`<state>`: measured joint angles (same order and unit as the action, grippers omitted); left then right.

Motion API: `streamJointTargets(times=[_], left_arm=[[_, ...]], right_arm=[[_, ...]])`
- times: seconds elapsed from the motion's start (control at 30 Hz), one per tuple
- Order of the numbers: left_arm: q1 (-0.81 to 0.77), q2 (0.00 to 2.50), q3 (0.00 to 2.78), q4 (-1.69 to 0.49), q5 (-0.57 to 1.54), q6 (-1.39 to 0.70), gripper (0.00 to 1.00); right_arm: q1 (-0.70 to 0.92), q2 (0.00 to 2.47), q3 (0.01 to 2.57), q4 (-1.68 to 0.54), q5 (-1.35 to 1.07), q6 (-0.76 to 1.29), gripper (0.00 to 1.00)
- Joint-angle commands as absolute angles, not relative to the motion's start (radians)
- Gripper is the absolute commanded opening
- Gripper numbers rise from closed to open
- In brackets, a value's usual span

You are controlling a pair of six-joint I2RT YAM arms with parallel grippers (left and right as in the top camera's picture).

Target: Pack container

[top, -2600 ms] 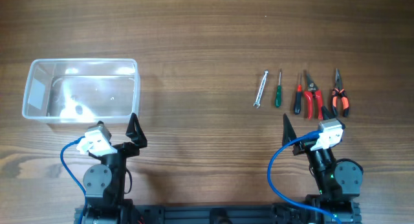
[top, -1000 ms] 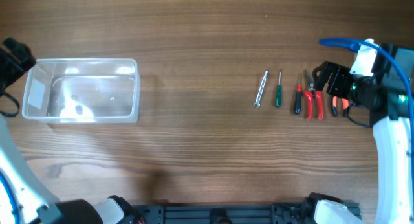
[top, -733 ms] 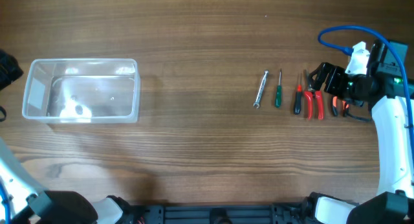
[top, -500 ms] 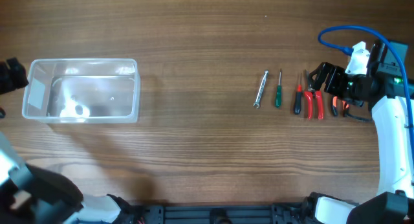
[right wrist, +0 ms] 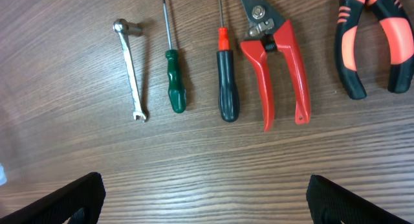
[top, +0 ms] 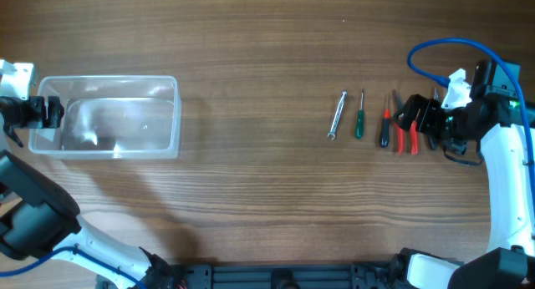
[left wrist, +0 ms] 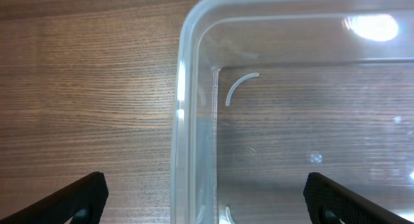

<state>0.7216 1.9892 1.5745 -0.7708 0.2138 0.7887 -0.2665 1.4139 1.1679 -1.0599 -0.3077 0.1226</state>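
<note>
Next, my open left gripper needs to lower over the container's rim [left wrist: 182, 107] farthest from the tools, one finger on each side, since that rim lies below the spread fingers.
The clear plastic container [top: 176, 114] stands empty at the table's left. My left gripper [top: 53, 112] is open at its left end. In the left wrist view its fingers [left wrist: 207, 204] straddle the container's rim [left wrist: 182, 107], one outside and one inside. A row of tools lies at the right: a wrench [right wrist: 131, 68], a green screwdriver [right wrist: 173, 85], a black-and-red screwdriver [right wrist: 226, 88], red cutters [right wrist: 278, 62] and orange-black pliers [right wrist: 372, 43]. My right gripper [top: 405, 118] is open and empty [right wrist: 204, 198] above the cutters.
The wrench [top: 337, 114] and green screwdriver [top: 359, 118] lie left of my right gripper in the overhead view. A wide stretch of bare wooden table separates the container from the tools. A blue cable loops above my right arm [top: 435, 51].
My left gripper has moved left onto the container's left rim. My right gripper has shifted slightly farther away, over the cutters and pliers.
</note>
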Motion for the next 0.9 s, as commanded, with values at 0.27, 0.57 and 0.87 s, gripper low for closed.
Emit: streamJointTargets(times=[0.27,0.57,0.87], left_arm=[[0.720,2.025,1.589,-0.778,0.419,0.667,1.00],[0.722,2.026,1.589,-0.642,0.282,0.643,0.60],[0.722,2.069,1.588,-0.654,0.282,0.650,0.70]], right_arm=[[-0.269,1.412,1.185,-1.103,-0.323,0.165,1.00],[-0.269,1.412,1.186,-1.106,-0.323,0.169,1.00],[-0.269,1.412,1.185,-1.104,-0.323,0.186,1.00]])
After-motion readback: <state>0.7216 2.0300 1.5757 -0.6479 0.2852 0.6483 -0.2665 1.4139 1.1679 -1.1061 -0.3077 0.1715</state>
